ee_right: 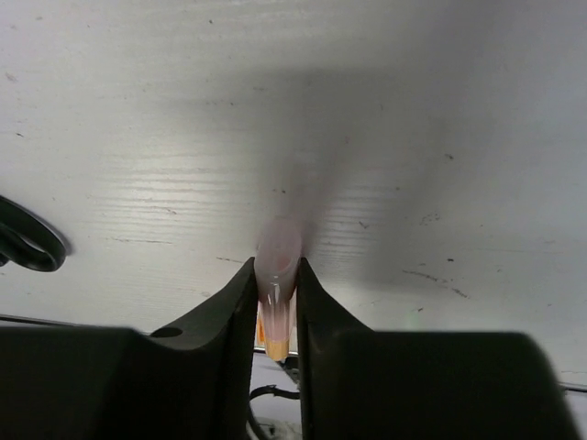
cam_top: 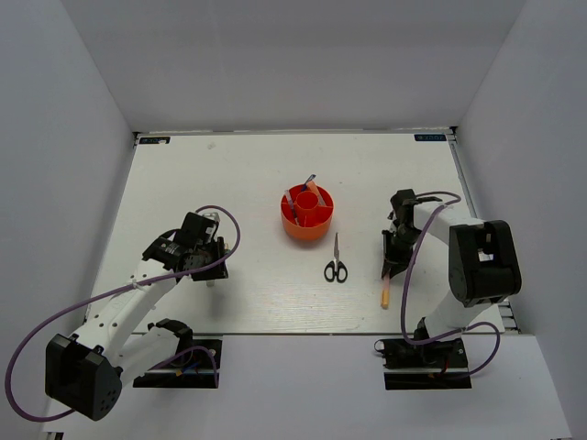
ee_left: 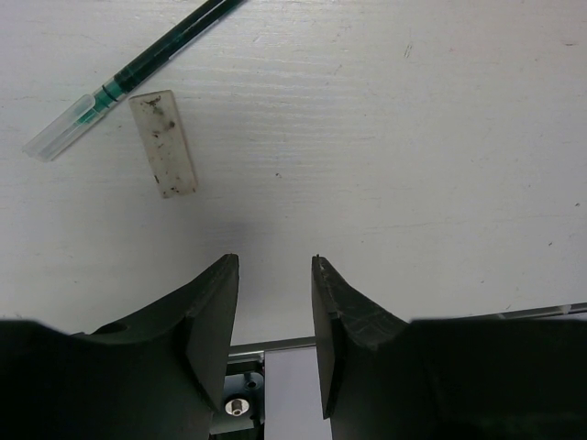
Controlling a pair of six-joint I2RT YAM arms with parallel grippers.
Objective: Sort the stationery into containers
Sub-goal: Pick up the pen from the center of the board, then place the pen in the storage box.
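The right gripper rises next over the rim of the tub (cam_top: pixel 295 229), outward, left in the top view, then crosses, lowers and releases beside the orange-tipped item.
The round red-orange tub (cam_top: pixel 295 229) stands mid-table with a blue pen (cam_top: pixel 309 181) and an orange-tipped item leaning in its compartments. The black-handled scissors (cam_top: pixel 336 267) lie just in front of it; a handle loop shows in the right wrist view (ee_right: pixel 23 240). My right gripper (cam_top: pixel 391 265) (ee_right: pixel 275 266) is shut on the orange-yellow highlighter (ee_right: pixel 279 243) (cam_top: pixel 386 293), low at the table. My left gripper (cam_top: pixel 207 269) (ee_left: pixel 273 261) is open and empty above the table. A slim dark pen with a clear cap (ee_left: pixel 128 78) lies ahead of it to the left.
A small scuffed white eraser lies on the table beside the pen. The table's near edge and rail (ee_left: pixel 275 346) lie just behind the left fingers. White walls enclose the table on three sides.
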